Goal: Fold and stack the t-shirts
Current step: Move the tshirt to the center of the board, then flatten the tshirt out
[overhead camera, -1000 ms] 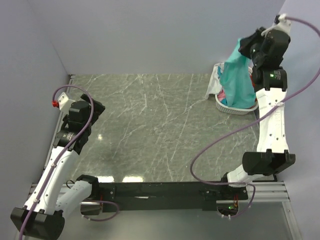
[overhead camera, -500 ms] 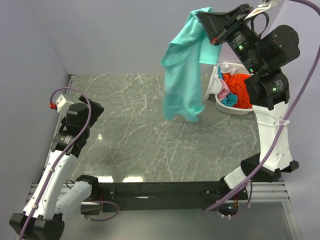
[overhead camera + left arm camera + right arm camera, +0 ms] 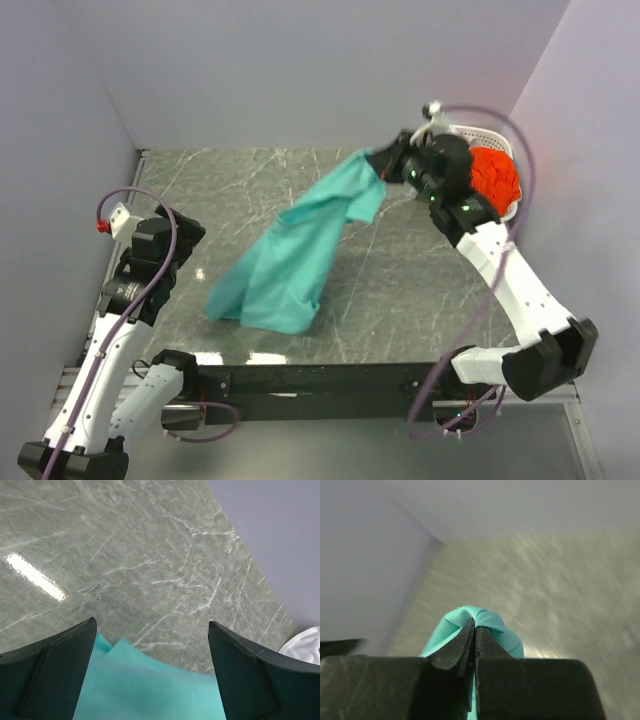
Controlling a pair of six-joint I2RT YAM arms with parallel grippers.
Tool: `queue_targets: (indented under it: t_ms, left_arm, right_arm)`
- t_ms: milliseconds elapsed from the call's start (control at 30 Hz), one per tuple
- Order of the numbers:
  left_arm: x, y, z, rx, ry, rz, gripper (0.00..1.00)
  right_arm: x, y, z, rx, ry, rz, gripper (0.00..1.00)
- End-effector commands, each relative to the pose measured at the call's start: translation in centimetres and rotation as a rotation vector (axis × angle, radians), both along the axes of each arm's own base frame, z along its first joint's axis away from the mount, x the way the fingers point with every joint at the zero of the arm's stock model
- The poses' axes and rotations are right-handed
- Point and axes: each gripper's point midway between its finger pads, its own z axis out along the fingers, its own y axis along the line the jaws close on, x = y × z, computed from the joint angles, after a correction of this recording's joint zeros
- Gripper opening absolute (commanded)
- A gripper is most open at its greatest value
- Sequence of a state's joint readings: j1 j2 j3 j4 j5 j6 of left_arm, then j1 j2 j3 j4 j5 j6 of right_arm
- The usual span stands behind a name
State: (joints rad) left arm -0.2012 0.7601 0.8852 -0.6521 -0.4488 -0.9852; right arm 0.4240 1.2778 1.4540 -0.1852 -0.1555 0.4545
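Note:
My left gripper should next tip downward and go down toward the right in the top view onto the t-shirt's nearest corner, because only the opposite end of the t-shirt is held.
The teal-green t-shirt stretches from my right gripper down to the table, its lower end spread wide at the front, left of centre. My right gripper is shut on its upper edge; in the right wrist view the cloth folds over the closed fingertips. My left gripper is open at the left. In the left wrist view the teal cloth lies below and between its fingers, not gripped. An orange-red t-shirt fills the white basket at the back right.
Grey walls close the table at the back and left. A white cloth edge shows at the right of the left wrist view. The purple cable loops over the basket.
My right gripper has swung the teal t-shirt out of the basket, up, then down and leftward onto the table, where its lower end now rests. The left arm barely moved.

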Motion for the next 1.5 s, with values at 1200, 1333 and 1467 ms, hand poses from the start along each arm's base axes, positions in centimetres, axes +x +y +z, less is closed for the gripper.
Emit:
queue_targets:
  t_ms: [1200,1333,1467]
  left_arm:
    - [3.6,-9.0,-13.6,-0.128,0.329,-0.460,0.01]
    - [4.5,-9.0,-7.7,-0.103,0.156,-0.475,0.01]
    - [4.4,-7.9,-1.3,-0.074,-0.026,-0.429,0.01]
  right_arm:
    - [-0.3,-8.4,-24.2,-0.101,0.569,-0.119,0.00]
    - [-1.4,-8.8,-19.5,-0.111,0.445,-0.114,0.00]
    - [-3.8,-9.3,-14.7,-0.118,0.345,-0.114,0.00]
